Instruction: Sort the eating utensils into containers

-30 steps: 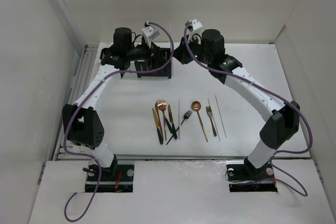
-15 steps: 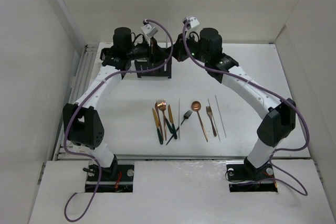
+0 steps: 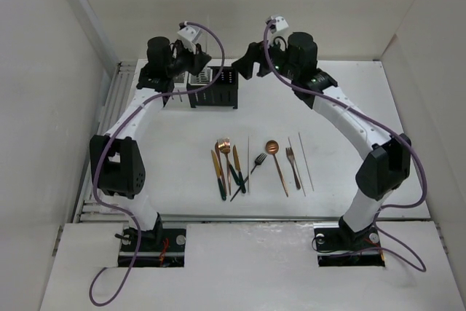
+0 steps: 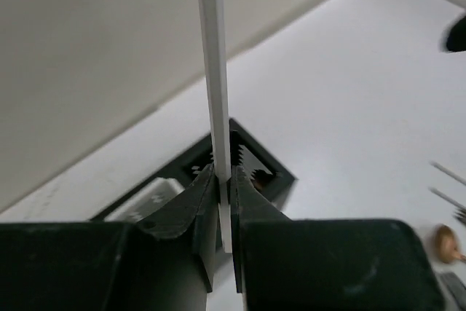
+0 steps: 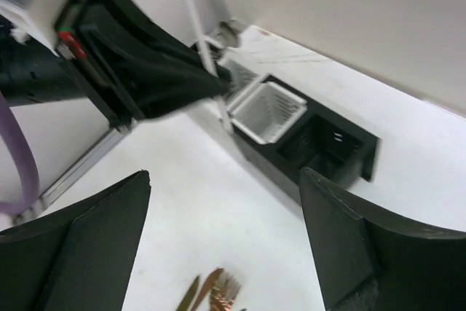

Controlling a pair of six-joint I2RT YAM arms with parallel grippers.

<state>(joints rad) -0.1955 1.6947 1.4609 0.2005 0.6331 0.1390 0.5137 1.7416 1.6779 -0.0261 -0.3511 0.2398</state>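
My left gripper moves past the white caddy (image 5: 268,111) next, then lowers over the opening of the open black caddy, as the upright stick still stands short of it.
My left gripper (image 4: 220,172) is shut on a thin white stick (image 4: 212,71) that stands upright just above the containers (image 4: 256,172). In the top view it (image 3: 198,67) hovers over the left end of the caddy row (image 3: 217,95). The right gripper (image 5: 224,174) is open and holds nothing; it hangs right of the row (image 3: 244,68). Its camera shows the left gripper (image 5: 156,78) with the stick (image 5: 195,16), a white caddy (image 5: 268,111) and a black one (image 5: 331,143). Several utensils lie mid-table: a copper fork (image 3: 224,147), a copper spoon (image 3: 273,149), a dark fork (image 3: 258,159), and white sticks (image 3: 248,159).
White walls close in the table on three sides, with a slotted rail (image 3: 120,100) along the left edge. Both arms arch over the back of the table, and their bases (image 3: 149,242) sit at the near edge. Purple cables loop around each arm.
The left gripper shut on the white stick that the right gripper was holding. The right gripper then opened and drew back to the right, and the left gripper moved left with the stick.
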